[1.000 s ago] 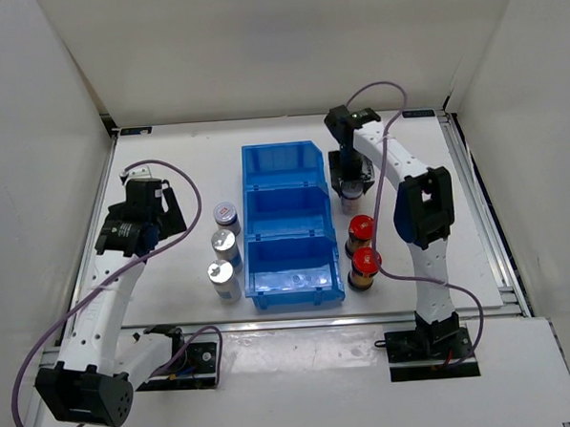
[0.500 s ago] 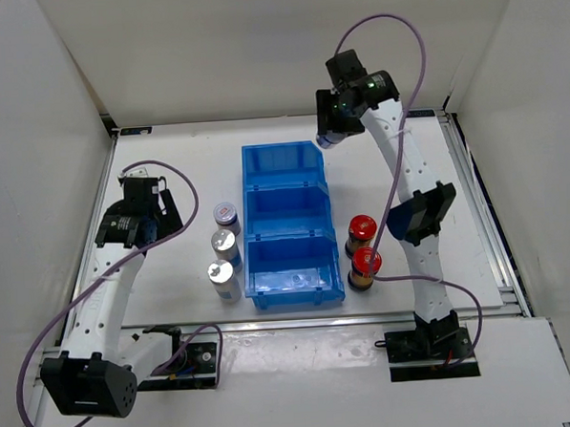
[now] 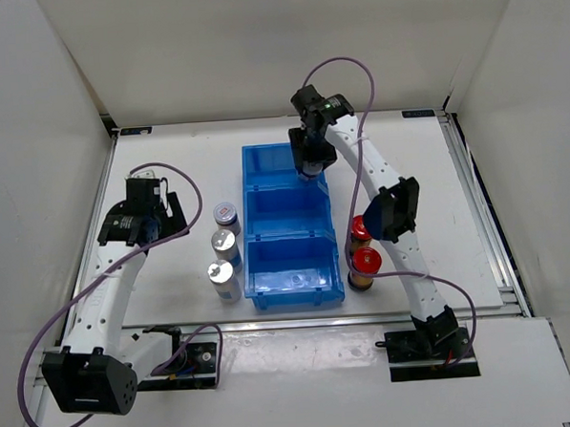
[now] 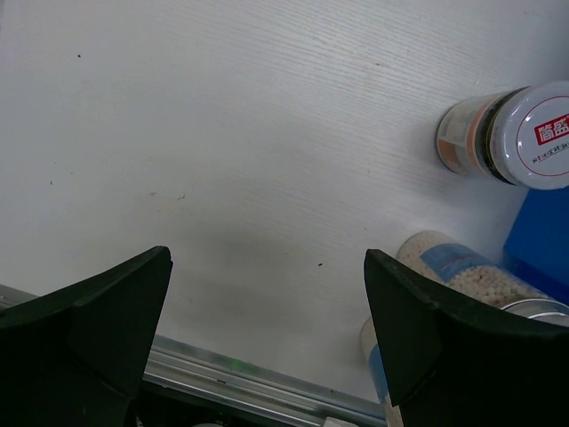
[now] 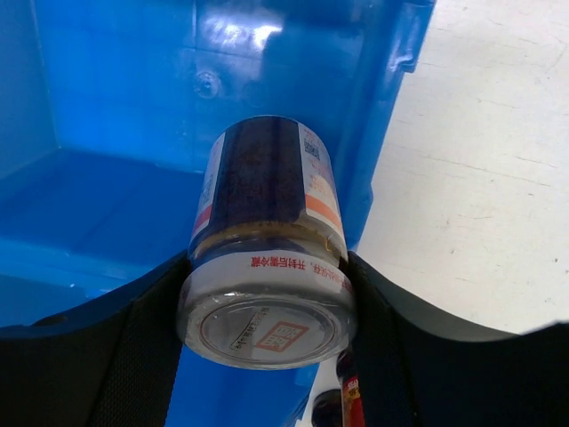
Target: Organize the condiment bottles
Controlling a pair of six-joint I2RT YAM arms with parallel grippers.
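Observation:
I will next lower my right gripper into the far section of the blue bin, beside the bin's side, and open it there, because the short bottle with the grey lid already hangs over that section.
My right gripper [image 3: 310, 160] is shut on a short grey-lidded bottle [image 5: 267, 258] and holds it over the far compartment of the blue bin [image 3: 284, 235]. In the right wrist view the gripper [image 5: 267, 298] clamps the lid from both sides. My left gripper [image 3: 161, 220] is open and empty over bare table, left of the bin; its fingers [image 4: 89, 329] stand wide apart. Left of the bin stand another short grey-lidded bottle [image 3: 226, 215] and two silver-capped bottles [image 3: 223, 243] [image 3: 219, 274]. Two red-capped bottles [image 3: 361, 229] [image 3: 365, 262] stand right of the bin.
The bin's middle and near compartments look empty. White walls enclose the table on three sides. In the left wrist view the short bottle [image 4: 524, 133], a silver-capped bottle [image 4: 471, 271] and the bin's corner [image 4: 542, 231] lie to the right; a metal rail [image 4: 249, 387] runs along the bottom.
My right gripper lifted the short bottle from the table right of the bin and carried it left and over the bin's far compartment. The left arm shifted only slightly.

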